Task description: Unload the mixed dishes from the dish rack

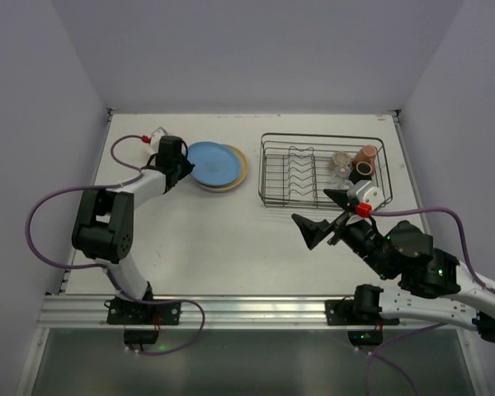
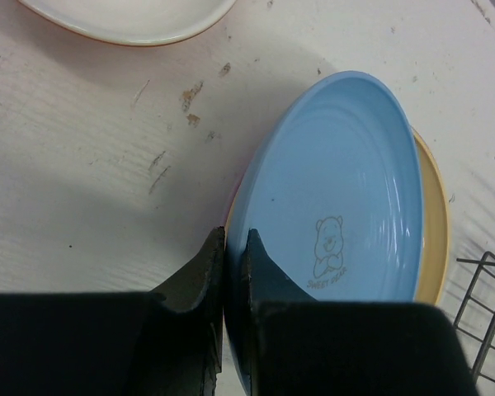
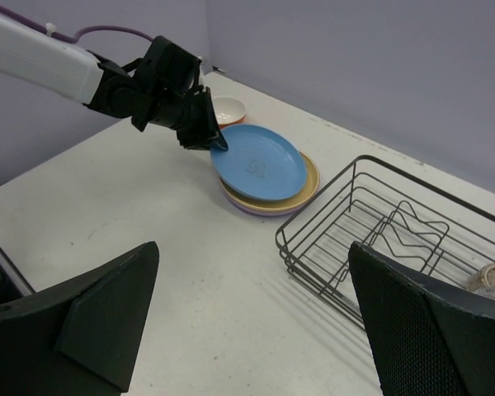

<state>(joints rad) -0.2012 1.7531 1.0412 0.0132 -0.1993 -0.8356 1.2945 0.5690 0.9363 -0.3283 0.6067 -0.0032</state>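
The tan plate peeks out on the rack's side, so I should move my left gripper toward the dish rack next and center the blue plate before I open.
My left gripper is shut on the rim of the blue plate, which is held tilted over a tan plate left of the dish rack. In the right wrist view the left gripper pinches the blue plate over the tan plate and a lilac plate. The orange bowl, white inside, stands just beyond. A clear glass and mugs sit in the rack's right end. My right gripper is open and empty in front of the rack.
The rack's plate-divider prongs hold no plates. Walls close in the table on the left, back and right. The left arm's cable loops over the table's left side.
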